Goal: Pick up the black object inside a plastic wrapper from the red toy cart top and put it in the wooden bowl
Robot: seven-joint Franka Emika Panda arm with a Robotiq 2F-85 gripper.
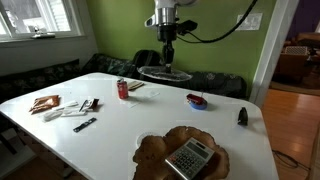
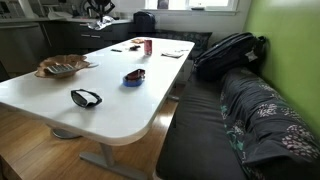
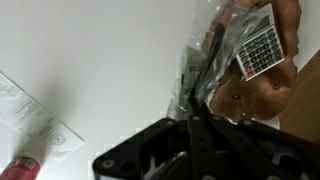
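Note:
The wrapper should go inside the wooden bowl. My gripper will next move right in the wrist view and go down to release it there.
My gripper hangs high above the far part of the white table, shut on a clear plastic wrapper with a black object inside. In the wrist view the fingers pinch the wrapper, which dangles over the table. The wooden bowl sits at the table's near edge with a calculator in it. It also shows in the wrist view and in an exterior view. A small red and blue toy lies on the table and may be the cart.
A red can stands mid-table and papers lie near one end. A small black item lies near the table edge, and sunglasses lie near another edge. A dark bench with a bag runs along the green wall.

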